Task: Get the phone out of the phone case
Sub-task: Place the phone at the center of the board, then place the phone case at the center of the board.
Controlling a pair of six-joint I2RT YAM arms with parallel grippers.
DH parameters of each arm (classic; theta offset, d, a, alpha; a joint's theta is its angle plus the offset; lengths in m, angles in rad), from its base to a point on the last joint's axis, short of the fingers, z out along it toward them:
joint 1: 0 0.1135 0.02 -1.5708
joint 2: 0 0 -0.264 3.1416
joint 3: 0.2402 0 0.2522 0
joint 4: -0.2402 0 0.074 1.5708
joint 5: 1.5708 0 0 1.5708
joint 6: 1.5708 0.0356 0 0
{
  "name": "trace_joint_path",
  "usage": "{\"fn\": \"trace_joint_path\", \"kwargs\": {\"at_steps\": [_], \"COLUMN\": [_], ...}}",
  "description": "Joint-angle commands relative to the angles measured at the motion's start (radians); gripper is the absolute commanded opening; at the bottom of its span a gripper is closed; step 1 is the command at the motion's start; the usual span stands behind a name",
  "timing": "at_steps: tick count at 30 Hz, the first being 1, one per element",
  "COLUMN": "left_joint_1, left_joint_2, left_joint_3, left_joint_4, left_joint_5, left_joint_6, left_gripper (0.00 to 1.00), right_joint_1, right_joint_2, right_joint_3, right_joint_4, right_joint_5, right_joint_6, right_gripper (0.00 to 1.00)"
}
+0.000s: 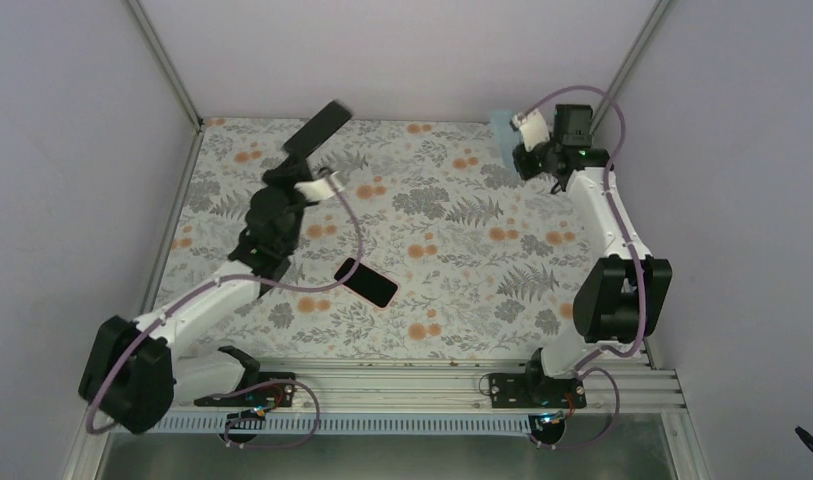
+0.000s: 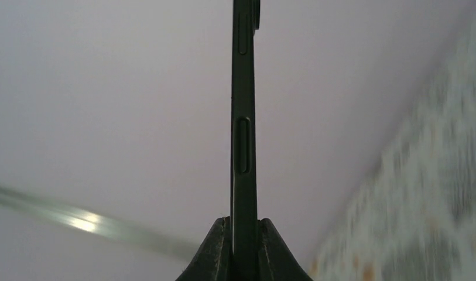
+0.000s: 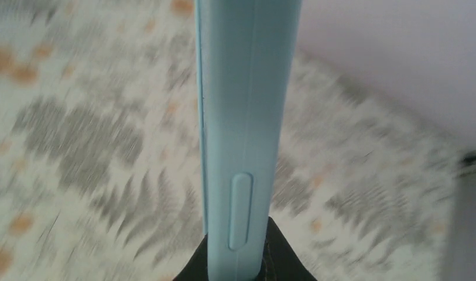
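Note:
The phone is already apart from the case (image 1: 500, 135). Next, the right gripper draws the case back and lowers it onto open tablecloth.
My left gripper (image 1: 296, 166) is shut on the lower end of a thin black phone (image 1: 318, 130) and holds it up in the air over the far left of the table. In the left wrist view the phone (image 2: 245, 117) stands edge-on between my fingers, its side buttons showing. My right gripper (image 1: 519, 148) is shut on a light blue phone case (image 1: 500, 135), held up at the far right. In the right wrist view the case (image 3: 244, 88) stands edge-on, with a moulded button on its side. The two grippers are far apart.
A second black, flat, phone-like slab (image 1: 365, 282) lies on the floral tablecloth (image 1: 452, 250) near the middle front. Lilac walls close in the table on the left, back and right. A metal rail (image 1: 422, 385) runs along the near edge.

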Motion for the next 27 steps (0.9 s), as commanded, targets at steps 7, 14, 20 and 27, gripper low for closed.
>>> {"fn": "trace_joint_path", "kwargs": {"at_steps": [7, 14, 20, 27], "left_joint_1": [0.256, 0.275, 0.282, 0.287], "left_joint_2": [-0.184, -0.117, -0.187, -0.308], "left_joint_3": [-0.529, -0.709, -0.689, -0.4], "left_joint_4": [0.142, 0.295, -0.015, -0.803], "left_joint_5": [-0.042, -0.029, 0.053, 0.306], "left_joint_6": [0.335, 0.438, 0.387, 0.197], "left_gripper": [0.02, 0.02, 0.8, 1.0], "right_joint_1": [-0.004, -0.05, -0.095, -0.093], "right_joint_2": [0.022, 0.123, 0.152, 0.018], "right_joint_3": [-0.291, -0.404, -0.383, -0.349], "right_joint_4": [-0.322, -0.145, -0.062, -0.071], "right_joint_5": [-0.301, -0.199, -0.015, 0.218], "right_joint_6": [-0.186, -0.048, 0.014, -0.017], "right_gripper": [0.03, 0.03, 0.45, 1.0]}}
